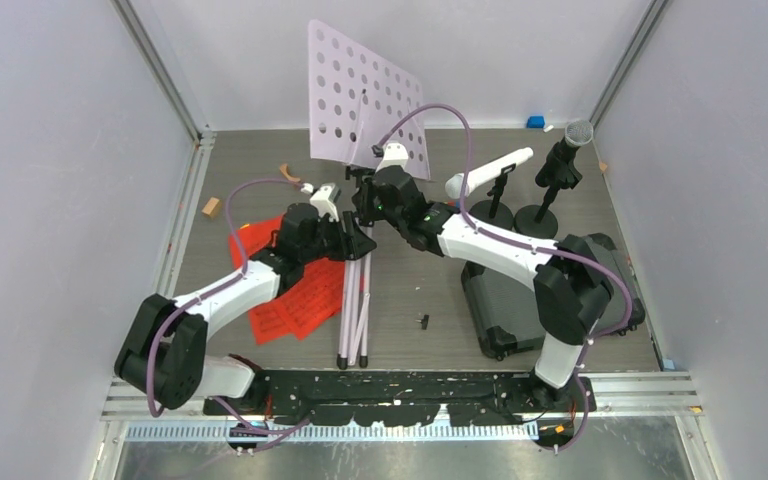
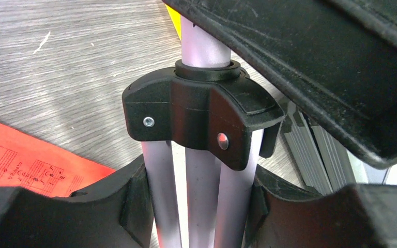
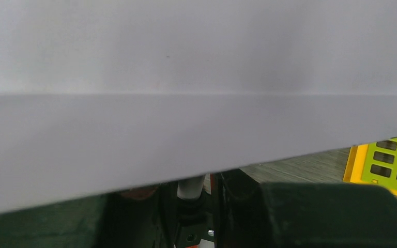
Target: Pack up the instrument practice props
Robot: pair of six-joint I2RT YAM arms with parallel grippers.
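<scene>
The collar of the folded legs is above the bare floor beside the red pages. My left gripper will move down next, put the legs on the floor and release them.
The pale lilac perforated music desk (image 1: 365, 95) stands tilted at the back on its pole, and it fills the right wrist view (image 3: 186, 93). Its tripod legs (image 1: 355, 310) are folded together and point toward me. My left gripper (image 1: 357, 240) is shut on the folded legs (image 2: 201, 206) just below their black collar (image 2: 201, 116). My right gripper (image 1: 368, 195) is shut on the pole's black joint (image 3: 190, 206) under the desk. Red sheet-music pages (image 1: 300, 295) lie under my left arm. The white microphone (image 1: 488, 172) and the black grey-headed microphone (image 1: 570, 145) sit in two black round-based holders (image 1: 537, 220).
A dark hard case (image 1: 520, 300) lies shut at the right under my right arm. An orange block (image 1: 211, 207), a blue block (image 1: 535, 122) and a small black part (image 1: 423, 321) lie on the floor. A yellow-green grid object (image 3: 387, 163) shows in the right wrist view.
</scene>
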